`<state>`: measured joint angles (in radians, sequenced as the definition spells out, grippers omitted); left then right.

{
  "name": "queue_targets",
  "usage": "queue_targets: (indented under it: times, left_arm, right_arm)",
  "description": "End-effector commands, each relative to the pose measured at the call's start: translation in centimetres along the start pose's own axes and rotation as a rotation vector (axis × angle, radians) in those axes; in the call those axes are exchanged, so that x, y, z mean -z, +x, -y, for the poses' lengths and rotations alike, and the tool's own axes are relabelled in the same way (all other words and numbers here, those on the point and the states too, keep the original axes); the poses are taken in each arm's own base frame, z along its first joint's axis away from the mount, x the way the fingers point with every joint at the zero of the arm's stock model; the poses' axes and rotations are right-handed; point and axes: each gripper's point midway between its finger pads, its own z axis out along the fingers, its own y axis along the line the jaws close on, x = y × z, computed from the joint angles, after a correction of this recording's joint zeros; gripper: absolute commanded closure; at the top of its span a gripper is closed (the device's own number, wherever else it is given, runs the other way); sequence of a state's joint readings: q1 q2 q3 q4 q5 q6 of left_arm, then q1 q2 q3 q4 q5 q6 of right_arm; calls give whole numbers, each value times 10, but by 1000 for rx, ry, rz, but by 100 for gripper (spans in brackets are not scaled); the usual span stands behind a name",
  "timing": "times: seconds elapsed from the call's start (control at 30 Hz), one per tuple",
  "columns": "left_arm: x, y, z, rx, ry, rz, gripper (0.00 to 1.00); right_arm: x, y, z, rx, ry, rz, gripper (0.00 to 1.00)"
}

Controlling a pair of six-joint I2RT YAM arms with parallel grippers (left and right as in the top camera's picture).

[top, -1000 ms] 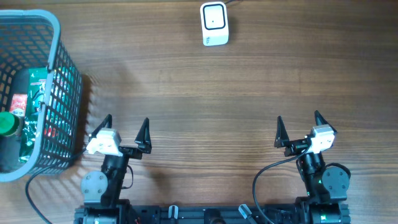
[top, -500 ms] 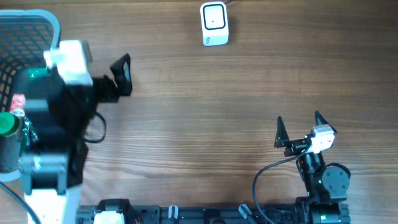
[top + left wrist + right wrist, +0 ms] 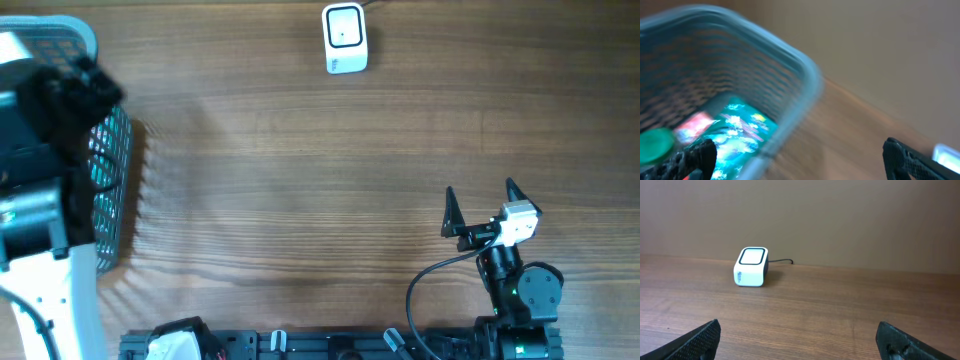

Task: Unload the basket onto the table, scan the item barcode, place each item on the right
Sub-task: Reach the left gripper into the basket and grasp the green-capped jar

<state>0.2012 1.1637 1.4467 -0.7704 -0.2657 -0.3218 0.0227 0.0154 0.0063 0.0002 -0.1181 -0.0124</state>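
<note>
My left gripper moves back next and tilts downward. Then it lowers its open fingers around the green cap [image 3: 655,145] inside the basket.
The white barcode scanner [image 3: 345,38] sits at the table's far edge, also visible ahead in the right wrist view as the scanner [image 3: 751,266]. Items lie in the grey-blue mesh basket [image 3: 112,170] at the far left, mostly hidden overhead by my left arm. In the blurred left wrist view, a teal packet [image 3: 742,132], a red label [image 3: 692,125] and a green cap [image 3: 655,145] show inside the basket's rim [image 3: 805,75]. My left gripper [image 3: 800,160] hovers open above that rim, holding nothing. My right gripper [image 3: 480,190] stands open and empty near the front right, also seen as the right gripper [image 3: 802,342].
The scanner's dark cable [image 3: 782,261] runs off behind it. The left arm's white and black body [image 3: 40,220] covers most of the basket from above. Bare wooden tabletop [image 3: 320,180] lies between basket, scanner and right gripper.
The left arm has swung from the table's front edge up and left over the basket. The right arm has not moved.
</note>
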Motion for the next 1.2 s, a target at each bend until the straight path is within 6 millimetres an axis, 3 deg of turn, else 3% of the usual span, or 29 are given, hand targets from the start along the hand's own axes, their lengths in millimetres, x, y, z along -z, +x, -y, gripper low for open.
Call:
queue_targets:
  times: [0.0,0.13,0.37,0.57,0.7,1.07,1.17]
  left_arm:
    - [-6,-16,-79,304,-243,47,0]
    - [-39,16,-139,399,-428,-91,0]
    - [-110,87,-206,484,-645,-344,0]
    - [-128,134,-267,521,-814,-457,0]
    - [-149,162,-278,517,-835,-513,0]
    - [-186,197,-293,508,-852,-557,0]
    - [-190,196,-294,483,-838,-554,10]
  right_arm:
    - [0,-2,4,-12,23,9,0]
    - [0,-2,4,-12,23,9,0]
    - [0,-2,4,-12,23,9,0]
    - [0,-2,4,-12,22,9,0]
    - [0,-2,4,-12,22,9,0]
    - [0,-2,4,-12,23,9,0]
    - [0,-2,4,-12,23,9,0]
